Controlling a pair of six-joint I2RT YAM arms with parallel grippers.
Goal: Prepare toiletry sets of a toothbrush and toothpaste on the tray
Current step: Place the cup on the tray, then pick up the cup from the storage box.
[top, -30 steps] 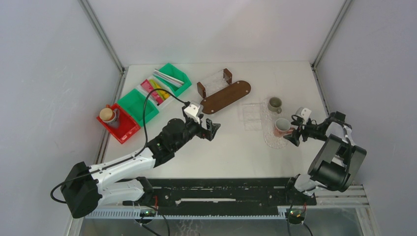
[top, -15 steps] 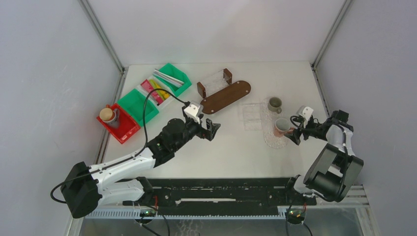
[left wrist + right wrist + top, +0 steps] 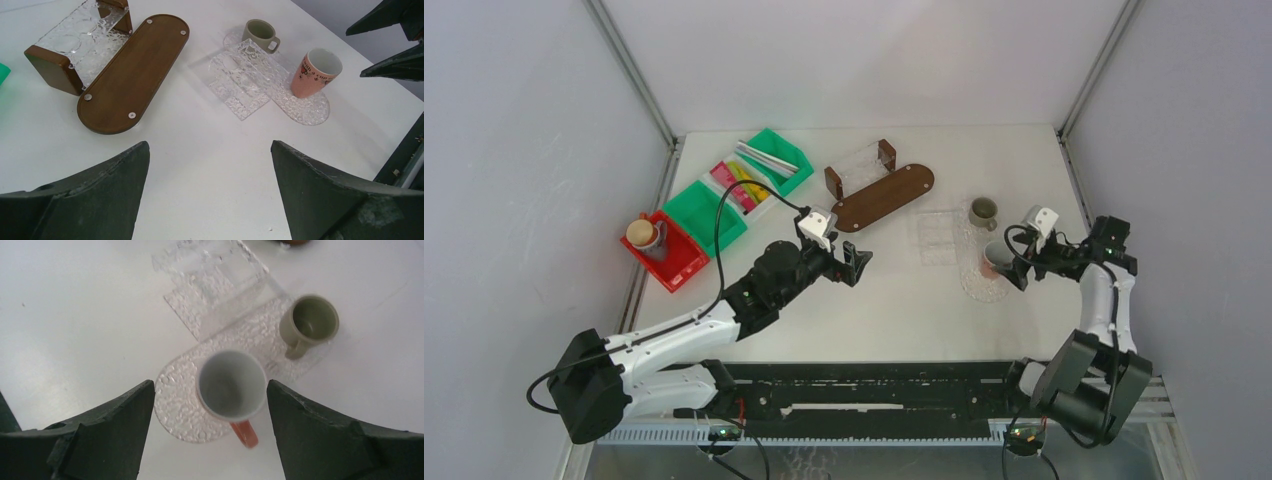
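The cream cup at the red bin is on top of the grey one. My left gripper should swing left in the top view next and lower onto the cream cup's rim.
A pink mug [image 3: 996, 258] and an olive-grey mug [image 3: 982, 211] stand on a clear textured tray [image 3: 976, 285] at the right. Seen from the right wrist, the pink mug [image 3: 231, 385] sits below and between the fingers of my right gripper [image 3: 210, 382], which is open and touches nothing; its orange handle points toward me. My left gripper [image 3: 856, 262] hovers open over bare table mid-scene, holding nothing. In the left wrist view it [image 3: 209, 145] faces the mugs. Toothbrushes [image 3: 764, 158] lie in a green bin and coloured tubes [image 3: 740, 185] in a white bin at the far left.
A brown oval wooden tray [image 3: 882, 196] with a glass and wood holder [image 3: 861, 167] lies at the back centre. A clear glass rack [image 3: 934, 236] adjoins the clear tray. A red bin [image 3: 664, 252] with a grey cup sits at the left edge.
My right arm has swung its elbow toward the front and its wrist has lifted over the pink mug, jaws slightly wider. The left arm and both mugs have not moved.
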